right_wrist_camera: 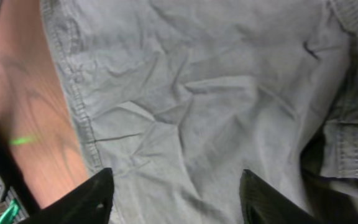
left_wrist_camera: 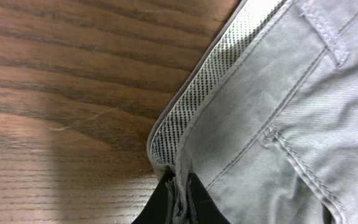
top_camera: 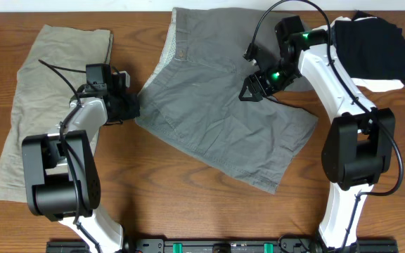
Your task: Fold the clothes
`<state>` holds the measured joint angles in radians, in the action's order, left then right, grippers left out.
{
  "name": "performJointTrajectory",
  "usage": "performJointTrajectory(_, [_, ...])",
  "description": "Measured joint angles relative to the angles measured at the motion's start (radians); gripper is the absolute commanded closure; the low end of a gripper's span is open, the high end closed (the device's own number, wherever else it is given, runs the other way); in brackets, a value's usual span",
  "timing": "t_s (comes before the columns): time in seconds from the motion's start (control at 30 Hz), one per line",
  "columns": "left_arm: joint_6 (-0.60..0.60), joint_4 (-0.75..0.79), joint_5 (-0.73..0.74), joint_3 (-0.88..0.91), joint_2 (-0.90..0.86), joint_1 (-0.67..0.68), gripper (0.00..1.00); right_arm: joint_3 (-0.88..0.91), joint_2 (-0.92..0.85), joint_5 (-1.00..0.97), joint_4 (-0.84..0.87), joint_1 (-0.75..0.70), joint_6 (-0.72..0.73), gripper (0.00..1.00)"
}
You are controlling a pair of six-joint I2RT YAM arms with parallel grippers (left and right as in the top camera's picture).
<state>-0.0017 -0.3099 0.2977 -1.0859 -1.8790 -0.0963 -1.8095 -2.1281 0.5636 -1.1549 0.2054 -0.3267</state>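
Note:
My left gripper will next pull the corner of the waistband back toward my base onto the bare wooden table and let go, because the shorts (top_camera: 216, 112) are lying at a slant.
The clothes, wrinkled grey shorts (top_camera: 216, 112), lie spread in the middle of the table with the waistband toward the back left. My left gripper (top_camera: 136, 107) is at their left edge, shut on the waistband of the shorts (left_wrist_camera: 278, 124); in the left wrist view the fabric edge is pinched between the two black fingers of that gripper (left_wrist_camera: 180, 186). My right gripper (top_camera: 253, 88) hovers over the upper right part of the shorts (right_wrist_camera: 197, 93). In the right wrist view this gripper (right_wrist_camera: 176, 174) is open, its fingers wide apart above creased cloth, with nothing held.
A pale khaki garment (top_camera: 48, 91) lies at the far left under the left arm. A black garment (top_camera: 375, 46) sits at the back right corner beside the right arm. Bare wooden table (top_camera: 188, 204) shows in front of the shorts.

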Motion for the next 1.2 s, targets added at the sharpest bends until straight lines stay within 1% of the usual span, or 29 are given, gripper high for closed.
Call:
performJointTrajectory(0.03, [-0.002, -0.001, 0.001, 0.000, -0.002, 0.000, 0.94, 0.000, 0.000, 0.005, -0.007, 0.000, -0.002, 0.48])
performJointTrajectory(0.13, [-0.024, -0.014, 0.004, 0.000, -0.002, 0.000, 0.94, 0.000, 0.000, 0.015, -0.033, 0.000, 0.002, 0.55])
performJointTrajectory(0.27, [-0.093, -0.095, 0.004, -0.002, -0.001, -0.003, 0.94, 0.000, 0.000, 0.023, -0.057, 0.000, 0.030, 0.65])
performJointTrajectory(0.43, [-0.244, -0.283, 0.007, -0.002, 0.027, -0.034, 0.94, 0.000, 0.000, -0.004, -0.059, 0.000, 0.109, 0.63])
performJointTrajectory(0.53, [-0.339, -0.399, 0.006, -0.001, 0.050, -0.059, 0.95, 0.000, 0.000, -0.079, -0.040, 0.000, 0.207, 0.62])
performJointTrajectory(0.57, [-0.374, -0.435, 0.005, -0.001, 0.061, -0.068, 0.94, 0.000, 0.000, -0.114, -0.033, 0.002, 0.242, 0.61])
performJointTrajectory(0.6, [-0.404, -0.462, 0.004, -0.001, 0.070, -0.074, 0.94, 0.000, 0.000, -0.147, -0.027, 0.002, 0.277, 0.57])
performJointTrajectory(0.63, [-0.444, -0.484, 0.003, -0.001, 0.078, -0.079, 0.94, 0.000, 0.000, -0.179, -0.023, 0.003, 0.308, 0.54])
performJointTrajectory(0.7, [-0.535, -0.522, 0.002, -0.001, 0.088, -0.088, 0.94, 0.000, 0.000, -0.254, -0.014, 0.007, 0.366, 0.51])
performJointTrajectory(0.83, [-0.739, -0.575, 0.004, -0.001, 0.092, -0.100, 0.94, 0.000, 0.000, -0.376, 0.009, 0.020, 0.444, 0.48])
performJointTrajectory(0.97, [-0.837, -0.575, 0.002, -0.001, 0.092, -0.099, 0.94, 0.000, 0.000, -0.423, 0.034, 0.027, 0.477, 0.46])
performJointTrajectory(1.2, [-0.893, -0.601, -0.042, -0.001, 0.100, -0.098, 0.94, 0.000, 0.000, -0.428, 0.050, 0.027, 0.482, 0.46])
